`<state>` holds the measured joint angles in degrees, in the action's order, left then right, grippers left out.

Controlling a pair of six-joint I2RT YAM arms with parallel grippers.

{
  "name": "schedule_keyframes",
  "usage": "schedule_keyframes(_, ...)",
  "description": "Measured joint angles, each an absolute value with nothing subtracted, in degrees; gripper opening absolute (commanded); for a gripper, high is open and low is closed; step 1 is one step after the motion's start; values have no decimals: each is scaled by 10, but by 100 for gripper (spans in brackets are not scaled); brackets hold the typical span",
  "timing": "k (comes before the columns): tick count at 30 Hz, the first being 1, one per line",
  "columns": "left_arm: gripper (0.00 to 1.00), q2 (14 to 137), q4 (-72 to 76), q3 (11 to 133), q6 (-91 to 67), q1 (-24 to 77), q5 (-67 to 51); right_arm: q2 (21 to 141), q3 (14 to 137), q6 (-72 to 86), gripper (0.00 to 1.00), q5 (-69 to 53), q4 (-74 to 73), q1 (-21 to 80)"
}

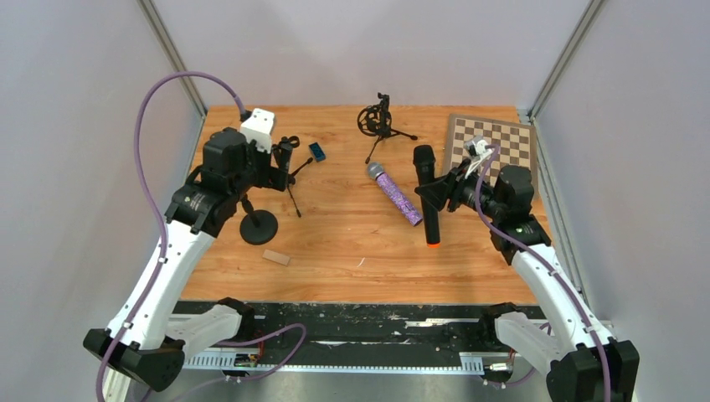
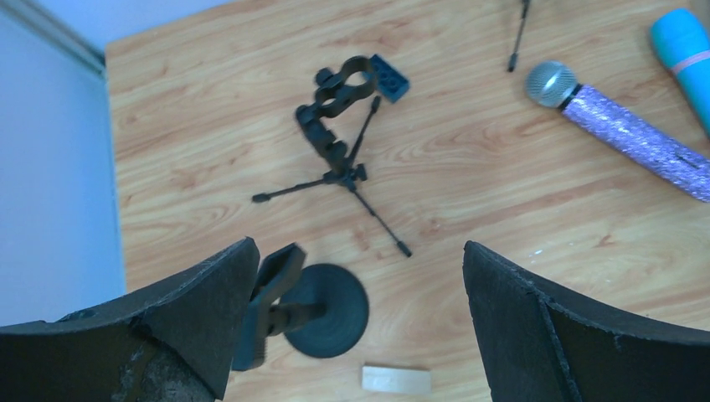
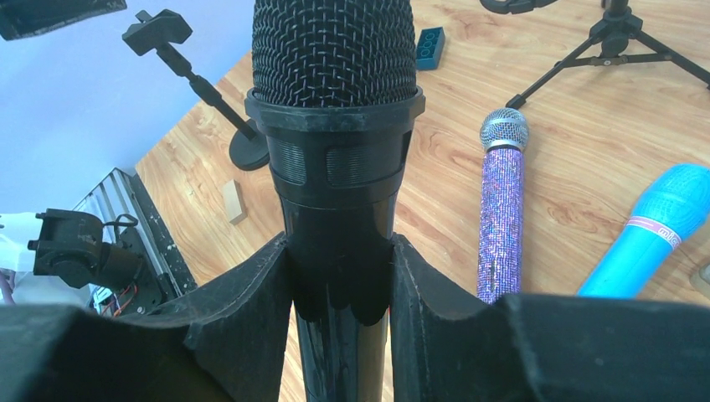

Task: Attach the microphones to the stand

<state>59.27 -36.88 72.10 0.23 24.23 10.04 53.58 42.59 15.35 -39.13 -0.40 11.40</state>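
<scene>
Next, my left gripper lowers and shifts toward the finger beside the round-base stand's clip, around the stand's pole, since the clip is off the gripper opening's middle.
My right gripper [image 1: 441,194] [image 3: 341,251] is shut on the black microphone [image 1: 427,167] [image 3: 335,84] and holds it above the table, orange end [image 1: 433,244] towards me. The purple glitter microphone [image 1: 393,194] [image 2: 628,134] [image 3: 500,218] lies flat at mid-table. The light blue microphone [image 2: 685,50] [image 3: 661,226] lies to its right and is hidden in the top view. My left gripper [image 1: 279,165] [image 2: 360,327] is open and empty above the round-base stand [image 1: 259,226] [image 2: 326,310], whose clip [image 2: 268,301] is beside my left finger [image 2: 167,327].
A small tripod stand with a clip [image 1: 290,167] [image 2: 335,126] stands at the far left, with a blue brick [image 1: 316,152] [image 2: 389,77] beside it. A tripod with a ring mount [image 1: 378,121] [image 3: 615,42] stands at the back. A chessboard [image 1: 494,142] lies at the back right. A wooden block [image 1: 276,257] [image 2: 396,378] lies near the front.
</scene>
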Motion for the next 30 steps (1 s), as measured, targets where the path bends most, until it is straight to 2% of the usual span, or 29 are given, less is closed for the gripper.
schedule_keyframes(5,100,609,-416,750,22,181,66,536,419,154,0,-391,-2,116)
schedule_keyframes(18,100,681,-481,767,70,145,83,536,392,153,0,-368,2,131)
schedule_keyframes(23,92,737,-491,793,83,145,102,536,389,153,0,-353,3,136)
schedule_keyframes(26,82,763,-494,797,88,145,107,536,387,152,0,-343,1,139)
schedule_keyframes(30,79,771,-508,795,93,145,113,536,387,150,0,-328,-2,140)
